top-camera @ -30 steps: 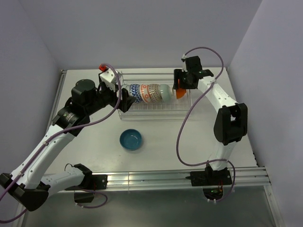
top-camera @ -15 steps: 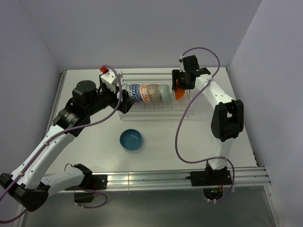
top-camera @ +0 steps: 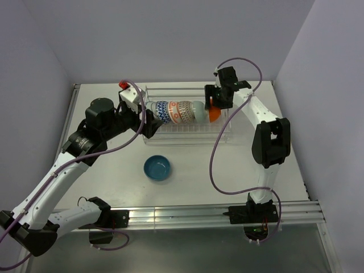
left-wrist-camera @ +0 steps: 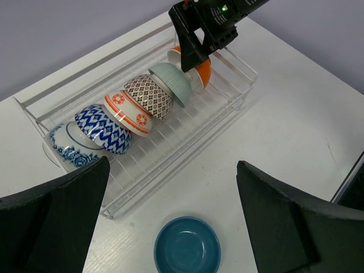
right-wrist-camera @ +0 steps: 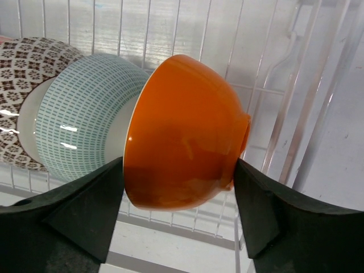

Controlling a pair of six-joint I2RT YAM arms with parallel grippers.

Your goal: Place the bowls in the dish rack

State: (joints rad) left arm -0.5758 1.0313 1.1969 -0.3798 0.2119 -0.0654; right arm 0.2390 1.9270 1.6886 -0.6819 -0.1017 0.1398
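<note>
The left gripper moves back and down from the rack's end next, onto the near rim of the teal bowl (top-camera: 154, 180), since it alone sits outside the rack.
The see-through dish rack (top-camera: 187, 134) (left-wrist-camera: 170, 153) holds several bowls on edge in a row, from a blue-and-white one (left-wrist-camera: 105, 128) at the left to a pale green one (left-wrist-camera: 173, 82) (right-wrist-camera: 74, 114). An orange bowl (top-camera: 214, 114) (right-wrist-camera: 182, 136) stands at the row's right end, leaning on the pale green one. My right gripper (top-camera: 216, 103) (right-wrist-camera: 179, 170) reaches down over it, with its fingers against the rim and the foot. My left gripper (top-camera: 147, 122) (left-wrist-camera: 173, 170) hangs wide open by the rack's left end, holding nothing.
A teal bowl (top-camera: 157, 167) (left-wrist-camera: 187, 245) sits upright on the white table in front of the rack, below my left gripper. The rack's right wall (right-wrist-camera: 307, 85) stands just beyond the orange bowl. Grey walls enclose the table.
My right gripper has carried the orange bowl a little left, up against the pale green bowl. My left gripper has shifted slightly towards the front.
</note>
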